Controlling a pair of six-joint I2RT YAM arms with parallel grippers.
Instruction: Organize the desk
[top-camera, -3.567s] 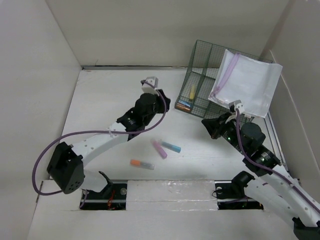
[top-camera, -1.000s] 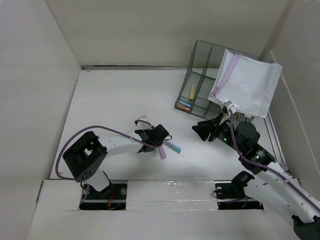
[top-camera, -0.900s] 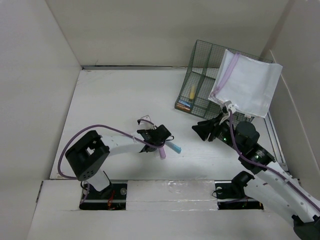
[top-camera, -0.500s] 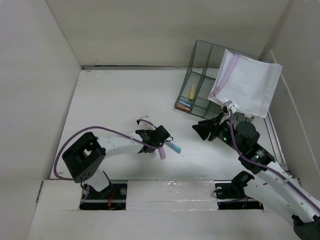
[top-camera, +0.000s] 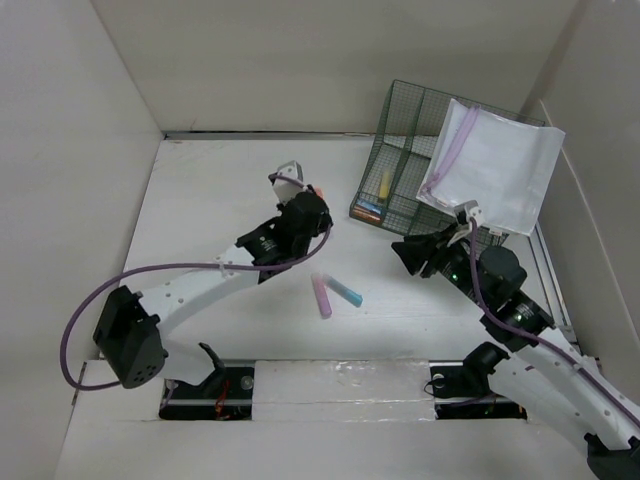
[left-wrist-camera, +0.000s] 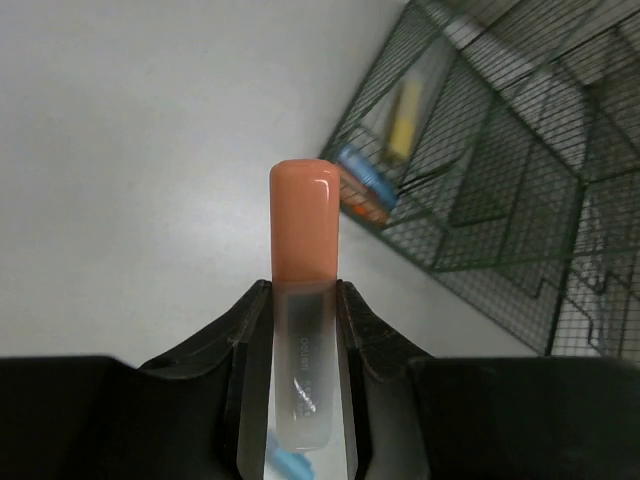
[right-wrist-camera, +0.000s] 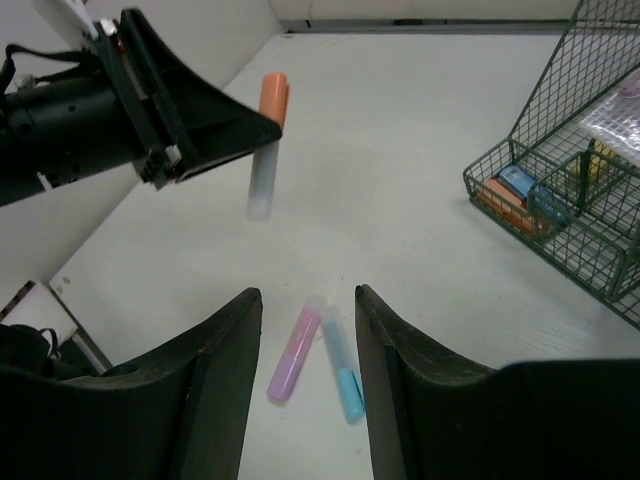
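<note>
My left gripper swings outward over the far part of the marker's section (left-wrist-camera: 428, 68) of the basket next and releases the orange-capped highlighter (left-wrist-camera: 303, 235). A yellow marker already lies in the basket.
On the white desk (top-camera: 210, 200), my left gripper (top-camera: 310, 203) is shut on an orange-capped highlighter (left-wrist-camera: 303, 235) and holds it in the air, cap pointing toward the green wire basket (top-camera: 410, 150). The right wrist view also shows this highlighter (right-wrist-camera: 267, 140), well above the desk. A pink highlighter (top-camera: 321, 296) and a blue-capped highlighter (top-camera: 346, 295) lie side by side on the desk. My right gripper (top-camera: 408, 252) is open and empty, hovering to their right; they show between its fingers in the right wrist view, pink highlighter (right-wrist-camera: 292, 352) and blue one (right-wrist-camera: 340, 368).
The basket holds a yellow marker (top-camera: 384, 185) and small orange and blue items (top-camera: 366, 210) in its compartments. A white pouch (top-camera: 492, 165) with a purple strip lies over its right side. White walls close in the desk on the left, back and right.
My left gripper went down beside the highlighters, took hold of the orange one and has lifted it up and back toward the basket. The right arm has hardly moved.
</note>
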